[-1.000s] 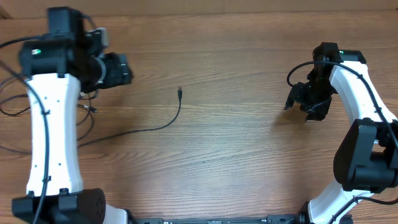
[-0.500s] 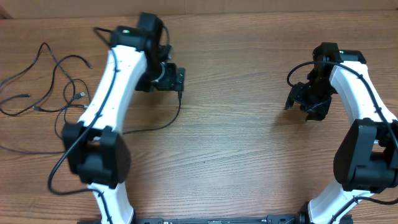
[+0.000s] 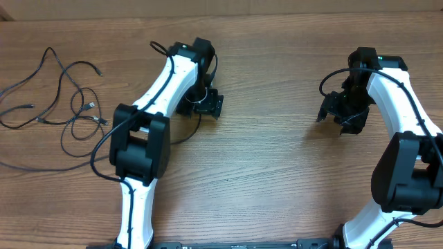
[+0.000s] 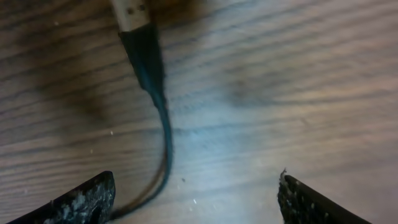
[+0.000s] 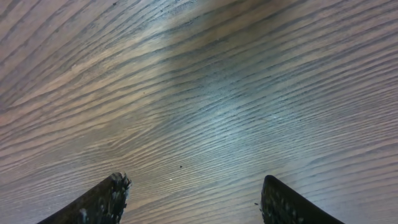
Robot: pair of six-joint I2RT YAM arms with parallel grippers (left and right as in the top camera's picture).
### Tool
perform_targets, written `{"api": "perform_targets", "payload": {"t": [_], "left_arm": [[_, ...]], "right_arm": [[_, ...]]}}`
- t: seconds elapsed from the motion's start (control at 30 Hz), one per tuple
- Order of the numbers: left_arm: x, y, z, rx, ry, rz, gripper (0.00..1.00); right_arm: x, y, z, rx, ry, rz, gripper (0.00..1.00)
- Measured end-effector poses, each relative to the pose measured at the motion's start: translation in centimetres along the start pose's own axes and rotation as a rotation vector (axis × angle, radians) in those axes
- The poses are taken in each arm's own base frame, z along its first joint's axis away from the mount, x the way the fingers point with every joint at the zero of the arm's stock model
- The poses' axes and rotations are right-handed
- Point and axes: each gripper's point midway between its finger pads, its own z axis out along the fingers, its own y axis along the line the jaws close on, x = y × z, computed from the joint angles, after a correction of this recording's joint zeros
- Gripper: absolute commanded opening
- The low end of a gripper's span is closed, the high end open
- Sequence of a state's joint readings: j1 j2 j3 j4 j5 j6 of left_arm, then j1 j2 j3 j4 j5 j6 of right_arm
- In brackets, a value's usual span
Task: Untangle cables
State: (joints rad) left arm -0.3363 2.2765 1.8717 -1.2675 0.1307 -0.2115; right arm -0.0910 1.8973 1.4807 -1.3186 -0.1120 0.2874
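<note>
My left gripper slides outward along the cord (image 4: pixel 163 124) next until its open fingers are around the plug's black body (image 4: pixel 143 57), since that plug is still beyond the fingers.
Several thin black cables (image 3: pixel 66 97) lie loosely tangled at the table's left. One black cable runs from them toward the middle; its plug end (image 4: pixel 134 14) and cord (image 4: pixel 163 124) show close up in the left wrist view. In the overhead view that end is hidden under my left gripper (image 3: pixel 208 105). The left gripper (image 4: pixel 196 198) is open, low over the table, with the cord passing just inside its left finger. My right gripper (image 3: pixel 334 114) is open and empty over bare wood at the right, its fingers (image 5: pixel 194 202) partly spread.
The wooden table (image 3: pixel 263 159) fills the view. Thicker black wires run along both arms. The cable tangle lies far left, near the table's edge.
My left arm has swung from the far left across to the middle, uncovering the tangle and coming down over the lone cable's plug end. The right arm has not moved.
</note>
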Motion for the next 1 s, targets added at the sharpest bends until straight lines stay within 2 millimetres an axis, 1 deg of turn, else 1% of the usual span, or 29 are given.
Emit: {"api": "perform_targets", "payload": {"t": [0.07,0.17,0.33,0.47,0.57,0.7,0.83,1.0], "left_arm": [[-0.2,0.3,0.6,-0.016,0.002,-0.021,0.84],[-0.8,0.4,1.0,-0.028,-0.016,-0.031,0.83],[-1.4,0.1,1.1,-0.031,-0.041,-0.037,0.79],[-1.5,-0.3,1.1,-0.038,-0.05,-0.031,0.79],[-1.8,-0.1,1.1,-0.056,-0.065,-0.038,0.8],[-2.3,0.2,1.1,-0.087,-0.094,-0.057,0.86],[-3.2,0.4,0.9,-0.097,-0.134,-0.1,0.95],[-4.4,0.1,0.8,-0.078,-0.182,-0.127,0.98]], "right_arm": [[0.0,0.0,0.0,0.0,0.0,0.0,0.67],[0.0,0.0,0.0,0.0,0.0,0.0,0.67],[0.0,0.0,0.0,0.0,0.0,0.0,0.67],[0.0,0.0,0.0,-0.001,0.001,0.0,0.67],[0.0,0.0,0.0,0.0,0.0,0.0,0.67],[0.0,0.0,0.0,0.001,0.002,0.0,0.67],[0.1,0.0,0.0,0.001,0.003,0.0,0.67],[0.1,0.0,0.0,0.001,0.003,0.0,0.67]]}}
